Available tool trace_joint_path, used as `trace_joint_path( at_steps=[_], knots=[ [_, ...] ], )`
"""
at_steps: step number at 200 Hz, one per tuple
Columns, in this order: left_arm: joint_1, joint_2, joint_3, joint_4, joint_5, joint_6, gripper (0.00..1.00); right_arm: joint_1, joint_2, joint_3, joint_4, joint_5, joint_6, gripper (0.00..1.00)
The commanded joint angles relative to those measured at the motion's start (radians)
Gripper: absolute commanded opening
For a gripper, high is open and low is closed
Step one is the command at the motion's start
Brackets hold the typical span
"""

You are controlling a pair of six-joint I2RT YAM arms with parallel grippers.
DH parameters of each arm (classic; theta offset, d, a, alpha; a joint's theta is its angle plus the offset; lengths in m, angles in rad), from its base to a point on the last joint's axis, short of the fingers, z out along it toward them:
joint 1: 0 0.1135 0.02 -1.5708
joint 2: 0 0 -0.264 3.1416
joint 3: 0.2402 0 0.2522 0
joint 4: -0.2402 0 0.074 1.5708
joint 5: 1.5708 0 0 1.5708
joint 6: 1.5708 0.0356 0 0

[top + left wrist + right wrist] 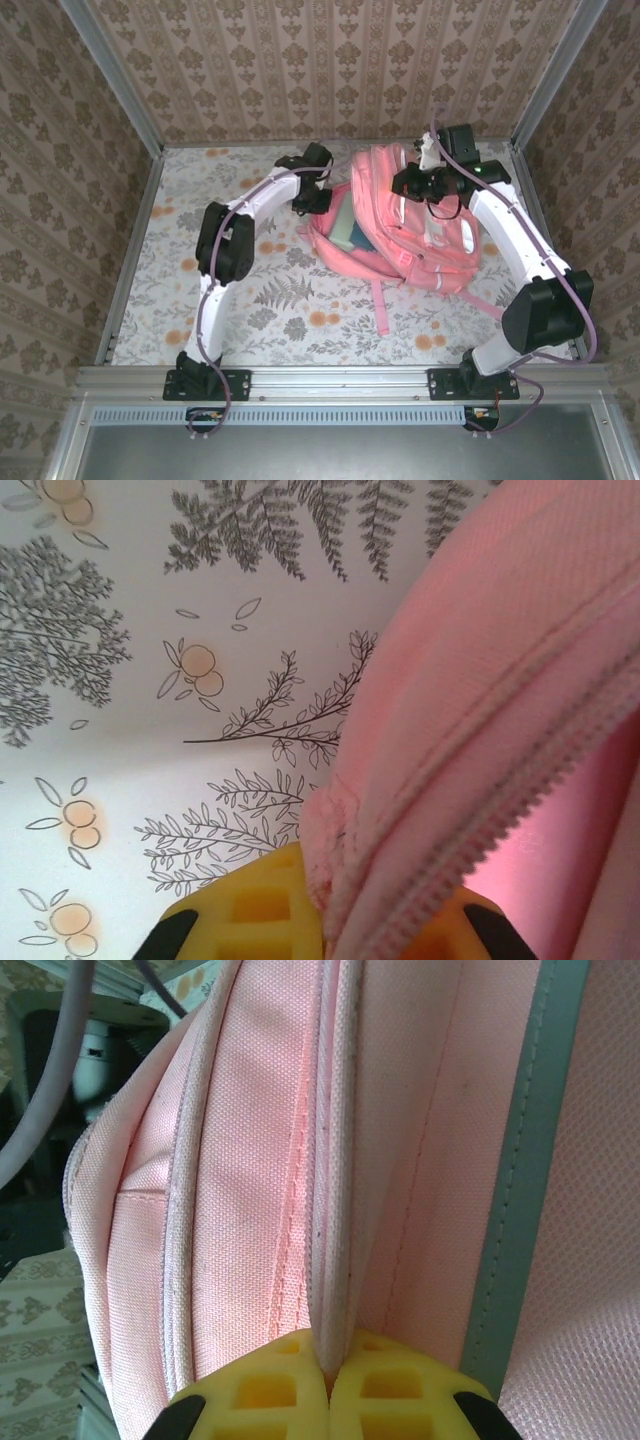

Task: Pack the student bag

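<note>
The robot's right gripper needs to pull the bag's seam toward the left gripper across the bag's opening and then let go of it, because the opening still gapes.
The pink student bag lies on the floral table, right of centre, with its mouth facing left. A pale green flat item shows inside the opening. My left gripper is at the mouth's left rim. In the left wrist view this gripper is shut on the bag's zip edge, with pink fabric bunched between the yellow fingers. My right gripper is at the bag's far top. Seen from the right wrist, it is shut on a white-trimmed seam of the bag.
A pink strap trails from the bag toward the near edge. Metal frame posts and wallpapered walls close in the table on three sides. Bare floral cloth lies left of the arms. A teal strip runs along the bag fabric.
</note>
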Motion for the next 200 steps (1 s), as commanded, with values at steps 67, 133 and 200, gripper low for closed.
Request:
trace_joint_path(
  at_steps=[67,133,200],
  knots=[
    [0.008,-0.589,-0.510,0.070,-0.156,-0.315,0.00,0.120,0.236,0.346,0.080,0.084,-0.064,0.00],
    [-0.194,-0.804,-0.761,0.131,-0.208,-0.563,0.00,0.263,0.478,0.680,0.001,0.050,-0.062,0.00],
    [-0.352,-0.637,-0.701,0.260,-0.134,-0.674,0.00,0.247,0.298,0.401,0.004,0.200,-0.075,0.31]
  ],
)
